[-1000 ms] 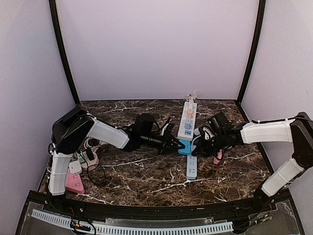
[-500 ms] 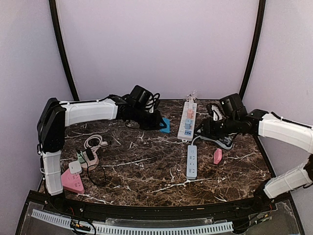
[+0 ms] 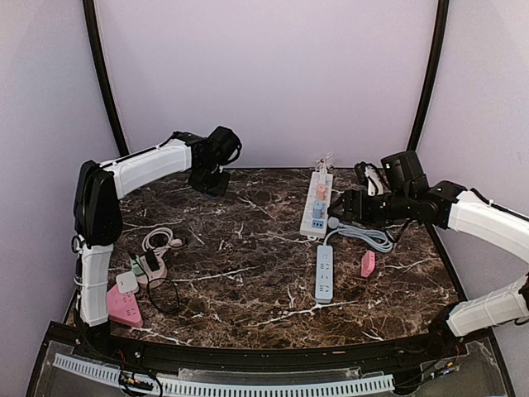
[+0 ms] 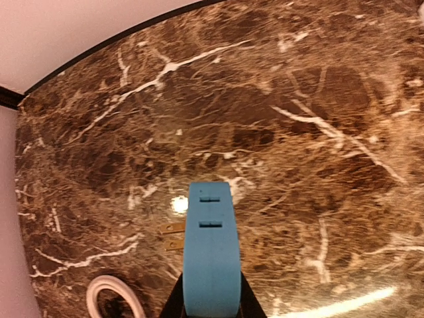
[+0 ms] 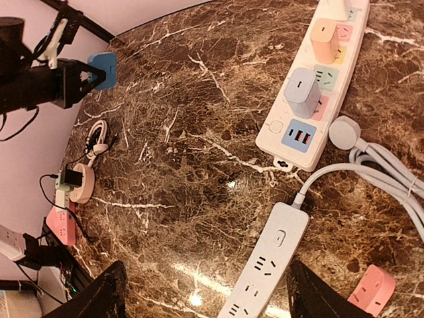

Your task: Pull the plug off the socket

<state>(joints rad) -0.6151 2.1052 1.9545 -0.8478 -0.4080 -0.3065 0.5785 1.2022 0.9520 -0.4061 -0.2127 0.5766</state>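
Note:
I will next lower the free blue plug with my left gripper toward the left in the top view, onto empty table beyond the white cord.
The blue plug is clamped in my left gripper, its two brass prongs sticking out to the left, free of any socket. In the top view that gripper hangs over the table's far left corner. Two socket strips lie to the right: a pale grey one and a white one with several coloured plugs in it. My right gripper hovers beside them, open and empty. The right wrist view shows the grey strip between its fingers, and the blue plug far off.
A coiled grey cable runs from the grey strip toward the right arm. A pink adapter lies right of that strip. At the left edge sit a pink strip, a round socket and a white cord.
My left gripper carried the blue plug from the middle of the table, by the strips, to the far left corner. My right gripper opened and rose.

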